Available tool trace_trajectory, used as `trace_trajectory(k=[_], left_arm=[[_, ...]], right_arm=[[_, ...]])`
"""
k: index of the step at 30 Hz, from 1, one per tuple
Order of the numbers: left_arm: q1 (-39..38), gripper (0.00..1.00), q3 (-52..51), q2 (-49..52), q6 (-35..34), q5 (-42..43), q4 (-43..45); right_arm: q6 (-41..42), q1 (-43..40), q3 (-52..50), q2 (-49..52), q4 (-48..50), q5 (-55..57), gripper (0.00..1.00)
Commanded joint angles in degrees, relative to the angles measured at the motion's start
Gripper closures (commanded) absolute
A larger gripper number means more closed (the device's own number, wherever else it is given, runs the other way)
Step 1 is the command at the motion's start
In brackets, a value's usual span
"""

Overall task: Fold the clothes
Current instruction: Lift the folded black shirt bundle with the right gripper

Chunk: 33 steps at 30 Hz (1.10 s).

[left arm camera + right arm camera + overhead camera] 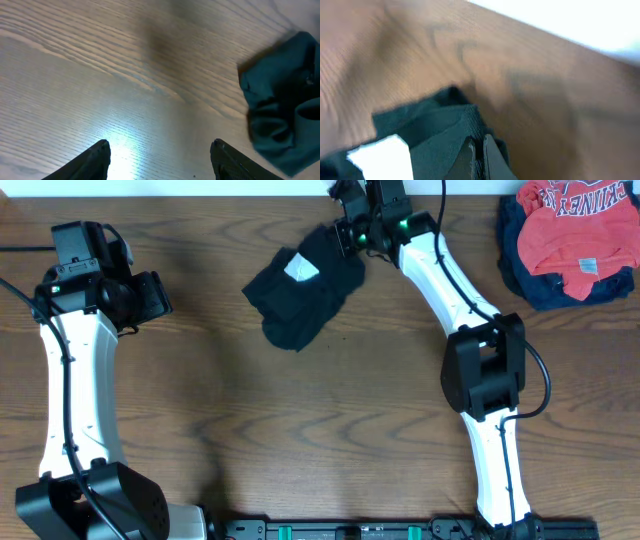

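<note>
Next, my right gripper draws the garment's corner fold in toward the white patch, to the left in the overhead view, then releases the fold.
The clothes, a black garment with a white patch showing, lie bunched on the table at the back centre. My right gripper is at the garment's far right corner, shut on a fold of the black fabric; the right wrist view shows both fingers pressed together on the cloth. My left gripper hangs open at the left, well away from the garment, with only bare wood between its fingertips. The garment's edge shows at the right of the left wrist view.
A red shirt with white lettering lies on a navy garment at the back right corner. The table's far edge runs just behind the right gripper. Bare wood table fills the middle and front.
</note>
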Motion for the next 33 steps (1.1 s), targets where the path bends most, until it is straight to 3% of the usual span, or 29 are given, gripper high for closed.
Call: trace_trajectory(k=[1,7,9,10,12,14,18,27,33], left_arm=[[0.2,0.34,-0.11,0.33,0.37,-0.07,-0.09],[0.2,0.34,-0.11,0.33,0.37,-0.07,-0.09],[0.2,0.34,-0.11,0.33,0.35,-0.07,-0.09],[0.2,0.34,-0.11,0.33,0.35,-0.04,-0.09],[0.2,0.34,-0.11,0.33,0.35,-0.04,-0.09],[0.2,0.34,-0.11,0.33,0.37,-0.04,-0.07],[0.2,0.34,-0.11,0.46,0.37,0.55,0.57],[-1.88,0.34,-0.11,5.53,2.69,11.1,5.75],[-4.42,0.31,-0.11,9.57,4.07,11.39,8.9]], right_arm=[[1.11,1.53,0.22,1.4,4.92,0.22,0.99],[4.11,4.22,0.24,7.63,12.59,2.03,0.97],[4.07,4.85,0.24,9.73,14.43,2.21,0.89],[4.09,5.16,0.24,10.67,15.04,2.19,0.6],[4.11,5.44,0.24,11.13,14.84,2.16,0.2],[4.7,5.46,0.42,10.29,14.08,2.21,0.01],[7.37,4.57,0.46,5.11,10.32,6.75,0.01],[7.06,0.9,0.46,-11.56,-4.35,7.28,0.01],[7.06,0.55,0.33,-13.03,-15.58,5.57,0.01]])
